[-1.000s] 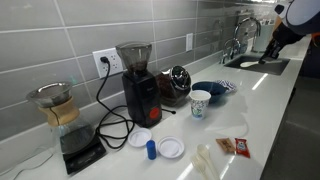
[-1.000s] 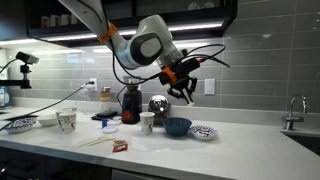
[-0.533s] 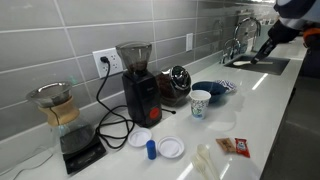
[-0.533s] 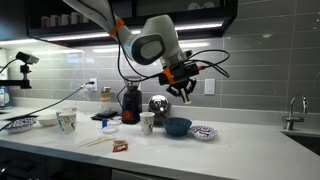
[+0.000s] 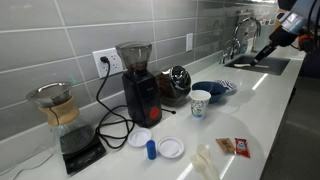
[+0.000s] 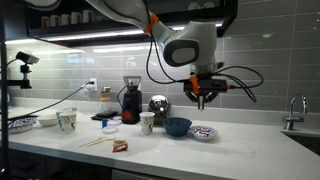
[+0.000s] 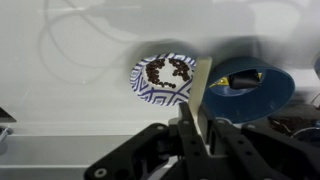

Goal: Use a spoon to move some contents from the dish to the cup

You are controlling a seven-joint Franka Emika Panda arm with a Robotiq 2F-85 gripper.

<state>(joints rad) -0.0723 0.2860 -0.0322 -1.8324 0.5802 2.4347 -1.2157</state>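
Next, my gripper comes down to the coffee beans on the dish [image 6: 204, 131] [image 7: 163, 76] and releases the cream spoon there, since the dish lies well below my gripper.
The dish [image 7: 163, 76] is a small blue-and-white patterned plate with dark coffee beans on it; it also shows in both exterior views [image 5: 227, 86] [image 6: 203, 132]. The cup [image 5: 200, 102] [image 6: 147, 122] is white paper with a blue pattern and stands beside a dark blue bowl [image 7: 246, 91] [image 6: 178, 126]. My gripper [image 7: 193, 118] is shut on the pale flat handle of a spoon [image 7: 202, 85], which points toward the gap between dish and bowl. The gripper [image 6: 203, 97] hangs well above the dish. The spoon's tip is hard to make out.
A black grinder [image 5: 140, 85] and a shiny jar [image 5: 178, 82] stand behind the cup. A glass carafe on a scale [image 5: 60, 115], white lids [image 5: 170, 148], a blue bottle cap [image 5: 151, 149] and a packet [image 5: 233, 146] lie on the counter. A sink with faucet [image 5: 240, 45] is at the far end.
The arm has swung the gripper a little sideways and down with the spoon. Objects on the counter have not moved.
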